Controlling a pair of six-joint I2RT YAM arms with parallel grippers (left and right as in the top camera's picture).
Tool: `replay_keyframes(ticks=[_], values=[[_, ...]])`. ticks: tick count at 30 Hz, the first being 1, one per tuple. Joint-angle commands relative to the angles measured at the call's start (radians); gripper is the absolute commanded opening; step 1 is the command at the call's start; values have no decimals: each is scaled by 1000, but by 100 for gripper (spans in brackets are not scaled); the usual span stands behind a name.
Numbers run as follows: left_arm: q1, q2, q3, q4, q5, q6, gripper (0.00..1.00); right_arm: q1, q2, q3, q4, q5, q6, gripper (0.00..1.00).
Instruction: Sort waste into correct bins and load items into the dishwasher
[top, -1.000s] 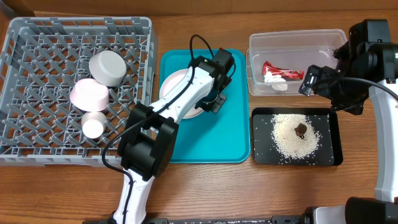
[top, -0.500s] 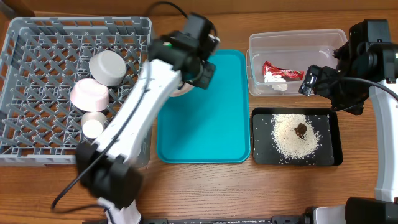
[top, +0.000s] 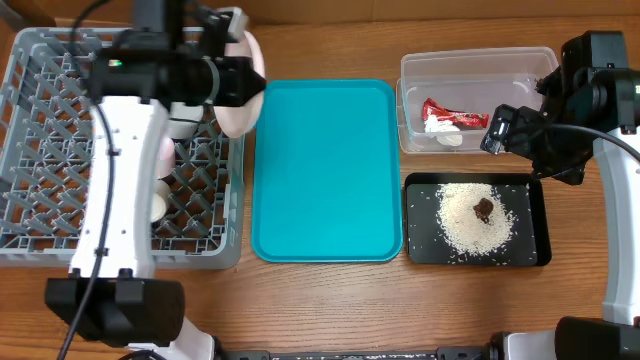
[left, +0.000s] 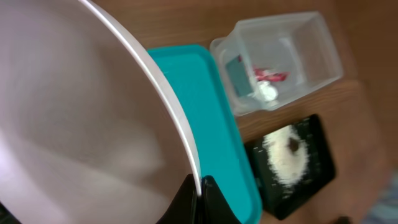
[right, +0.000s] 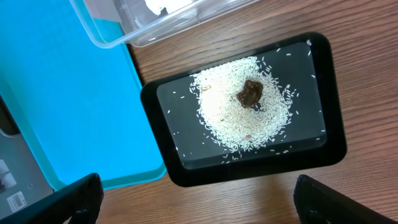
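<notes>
My left gripper should move down and to the left in the overhead view and let go of the plate (top: 241, 118) in the rack's tray-side slots, as these are below it.
My left gripper (top: 230, 80) is shut on the rim of the round white plate (top: 241, 118) and holds it tilted on edge over the right wall of the grey dish rack (top: 60, 60). In the left wrist view the plate (left: 81, 112) fills the left, pinched between the fingers (left: 200, 193). In the rack, the grey-green bowl (top: 185, 122), pink bowl (top: 166, 152) and white cup (top: 158, 206) are partly hidden by the arm. The red-and-white wrapper (top: 452, 115) and tissue scrap (top: 440, 128) lie in the clear tub (top: 480, 62). Rice (top: 470, 225) with the brown lump (top: 484, 208) lies in the black tray (top: 542, 215). My right gripper (top: 500, 130) is open and empty above the tub's right end. No chopsticks are in view.
The bare teal tray (top: 325, 170) lies between the rack and the bins. The right wrist view shows the black tray (right: 336, 124), rice (right: 242, 115), the teal tray's edge (right: 62, 93) and the tub's corner (right: 155, 25) above wooden table.
My left arm has lifted the plate off the teal tray and swung it left to the rack's right edge. The right arm has not moved.
</notes>
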Motion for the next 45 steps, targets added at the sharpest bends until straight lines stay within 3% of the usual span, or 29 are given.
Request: replay_keyframes(ticks=[1, 8, 23, 25, 28, 29, 33, 39, 45], values=[[69, 31, -10, 3, 252, 37, 4, 0, -2, 6, 2, 2, 0, 100], [166, 111, -10, 3, 397, 55, 4, 0, -2, 6, 2, 2, 0, 100], [261, 264, -10, -22, 393, 56, 4, 0, -2, 6, 3, 2, 0, 100], [271, 266, -10, -30, 390, 55, 15, 0, -2, 6, 3, 2, 0, 100], [285, 266, -10, -45, 391, 47, 43, 0, -2, 6, 4, 2, 0, 100], [288, 266, -10, -55, 391, 43, 48, 0, -2, 6, 5, 2, 0, 100], [297, 264, -9, -95, 349, 51, 63, 0, -2, 6, 5, 2, 0, 100], [314, 230, -7, -130, 155, 51, 85, 0, -2, 6, -2, 2, 0, 100], [305, 123, -7, -131, 31, 50, 100, 0, -2, 6, 21, -22, 1, 100]])
